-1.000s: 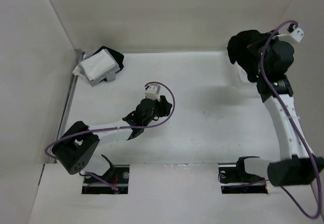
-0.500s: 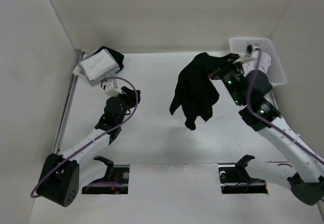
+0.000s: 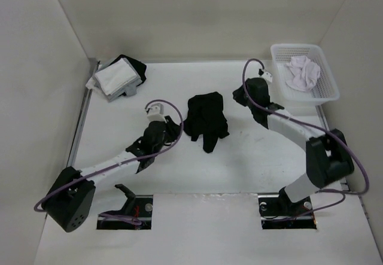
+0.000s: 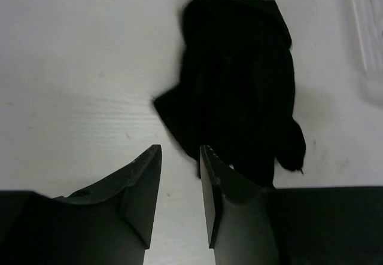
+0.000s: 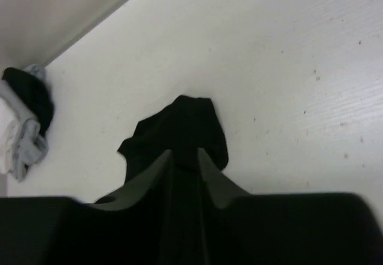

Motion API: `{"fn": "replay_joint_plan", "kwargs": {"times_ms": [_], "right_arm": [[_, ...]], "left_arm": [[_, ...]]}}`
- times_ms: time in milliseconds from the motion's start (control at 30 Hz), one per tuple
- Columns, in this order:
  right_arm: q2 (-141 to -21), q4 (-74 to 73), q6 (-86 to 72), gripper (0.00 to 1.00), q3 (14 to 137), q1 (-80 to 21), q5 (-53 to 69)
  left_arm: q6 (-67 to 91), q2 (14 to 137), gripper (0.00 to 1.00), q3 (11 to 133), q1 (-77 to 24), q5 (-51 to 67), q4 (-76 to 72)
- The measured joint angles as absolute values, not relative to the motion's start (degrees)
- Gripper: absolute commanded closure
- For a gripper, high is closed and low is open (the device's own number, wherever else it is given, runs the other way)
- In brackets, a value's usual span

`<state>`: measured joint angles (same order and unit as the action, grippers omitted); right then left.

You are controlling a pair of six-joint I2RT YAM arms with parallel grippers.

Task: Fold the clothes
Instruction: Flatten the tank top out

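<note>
Next, the left gripper moves down and across onto the shoulder strap's near end (image 3: 209, 145), which lies below it and to its right in the top view.
The black top (image 3: 205, 120) lies crumpled in a heap near the middle of the table. My left gripper (image 3: 172, 126) sits just left of it. In the left wrist view its jaws (image 4: 179, 152) stand open over bare table, and the right fingertip (image 4: 206, 157) is close to the near edge of the top (image 4: 239, 85). My right gripper (image 3: 238, 97) hovers just right of the heap. The right wrist view shows its fingers (image 5: 184, 156) parted and pointing at the top (image 5: 179, 130), which rests on the table beyond them. Nothing is held.
A white plastic basket (image 3: 328, 88) at the back right holds a white garment (image 3: 302, 72). A stack of white and black garments (image 3: 116, 78) sits in the back left corner, seen also in the right wrist view (image 5: 21, 121). White walls enclose the table on three sides.
My right arm carried the black top from the basket corner to the table's middle and let it go. My left arm swung back towards the centre and its jaws narrowed.
</note>
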<state>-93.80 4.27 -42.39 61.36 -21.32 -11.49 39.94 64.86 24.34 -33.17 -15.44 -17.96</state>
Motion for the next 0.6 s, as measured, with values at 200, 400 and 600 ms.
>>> {"fn": "replay_joint_plan", "kwargs": {"times_ms": [200, 400, 600], "right_arm": [[-79.5, 11.0, -44.5, 0.77, 40.5, -27.5, -13.7], [-79.4, 10.7, -47.4, 0.46, 29.4, -31.6, -12.8], [-78.9, 17.9, -50.9, 0.44, 25.9, -32.7, -9.7]], "left_arm": [[40.1, 75.5, 0.58, 28.4, -50.8, -17.8, -16.3], [39.8, 86.8, 0.5, 33.8, -56.3, -19.7, -16.6], [38.3, 92.3, 0.5, 40.3, -59.6, -20.9, -17.7]]}}
